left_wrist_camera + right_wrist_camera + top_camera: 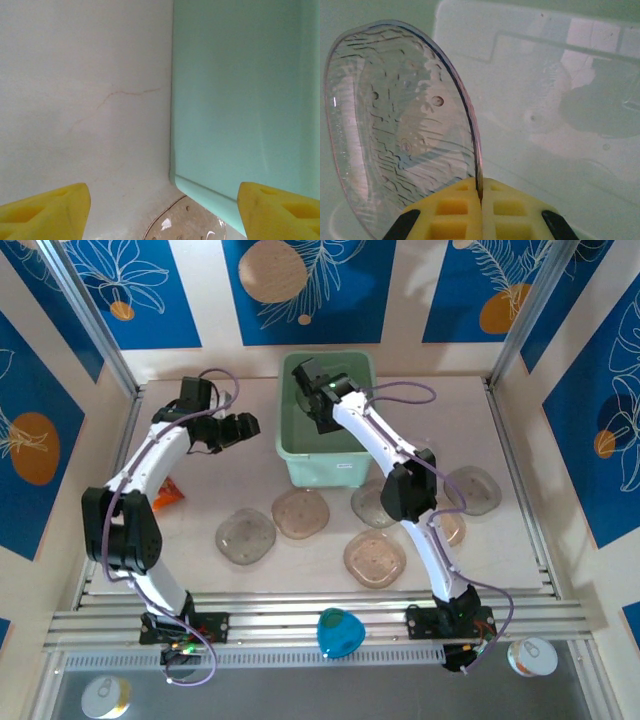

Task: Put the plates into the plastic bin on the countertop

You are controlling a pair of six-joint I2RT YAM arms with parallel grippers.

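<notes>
The plate already hangs inside the bin's green sides, so my right gripper should next lower it toward the bin's bottom below and release the plate's rim there.
My right gripper (481, 197) is shut on the rim of a clear, scratched plate (405, 130), held on edge above the floor of the mint-green plastic bin (560, 125). From above, that gripper (312, 380) reaches into the back left of the bin (325, 468). My left gripper (245, 428) hangs open just left of the bin with nothing between its yellow fingers (45, 212). Its wrist view looks down the bin's outer wall (240, 100) at one plate (187, 222) on the countertop (85, 100). Several more plates (246, 536) (375, 558) (470, 490) lie in front of the bin.
An orange snack packet (165, 495) lies by the left arm. A blue object (340, 632) rests on the front metal rails, with two cans (105, 695) (530, 655) below them. Metal rails edge the countertop on the left and right.
</notes>
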